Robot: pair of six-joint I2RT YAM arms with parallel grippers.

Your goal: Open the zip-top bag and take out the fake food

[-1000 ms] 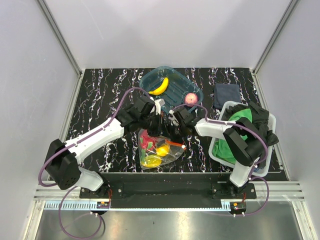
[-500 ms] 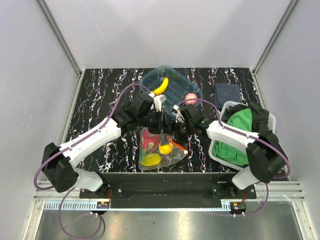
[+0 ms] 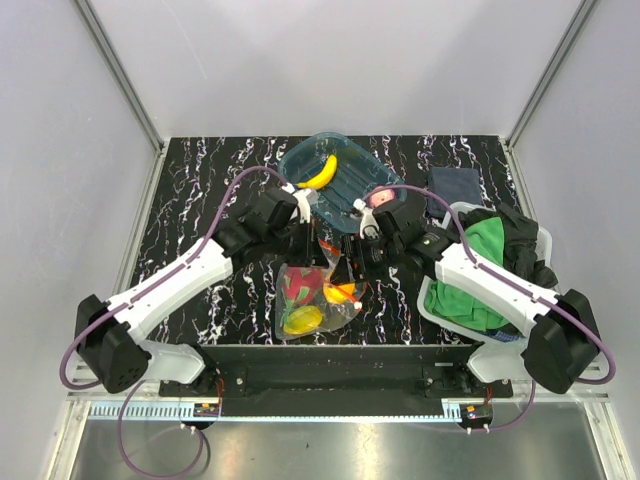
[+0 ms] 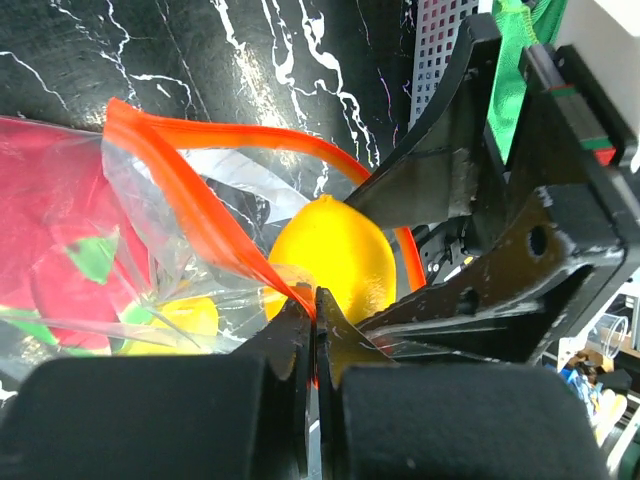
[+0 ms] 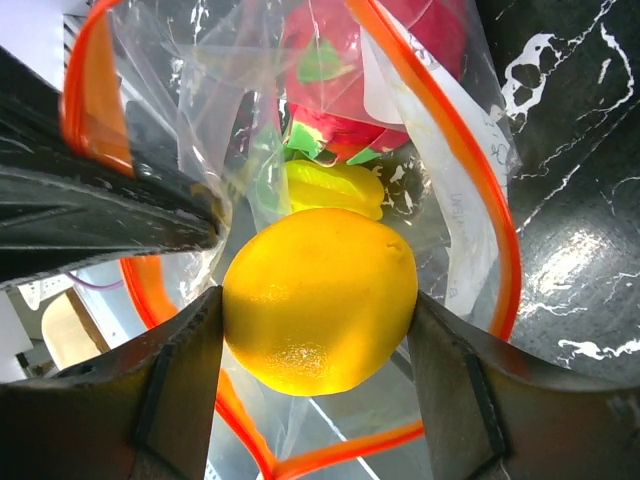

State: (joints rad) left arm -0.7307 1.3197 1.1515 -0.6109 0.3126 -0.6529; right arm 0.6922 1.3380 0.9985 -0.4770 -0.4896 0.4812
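Next, my right gripper lifts the lemon from the bag, carries it outward to the teal tray's open near end [image 3: 343,211], then lowers and releases it.
The zip-top bag [image 3: 305,297] lies at the table's near middle with its mouth open. My left gripper [image 3: 322,243] is shut on the bag's red-orange zip strip [image 4: 190,205] and holds that edge up; its jaws [image 4: 315,312] pinch the strip. My right gripper [image 3: 346,287] reaches into the bag's mouth and is shut on a yellow lemon [image 5: 320,298], one finger [image 5: 175,385] on each side. The lemon also shows in the left wrist view [image 4: 330,255]. A red-pink fruit with green [image 5: 385,60] and a yellow piece [image 5: 335,187] lie deeper in the bag. A banana [image 3: 318,172] and a pinkish ball [image 3: 381,197] lie in the teal tray [image 3: 300,155].
A white basket [image 3: 437,300] with a green cloth [image 3: 484,245] and black cloth stands at the right, beside my right arm. A dark blue folded cloth [image 3: 452,190] lies behind it. Grey walls close off the table's left, right and back.
My right gripper has drawn the lemon up and to the right, toward the bag's mouth. My left gripper has pulled the zip strip up and back. Both arms have bent more, their elbows swinging outward.
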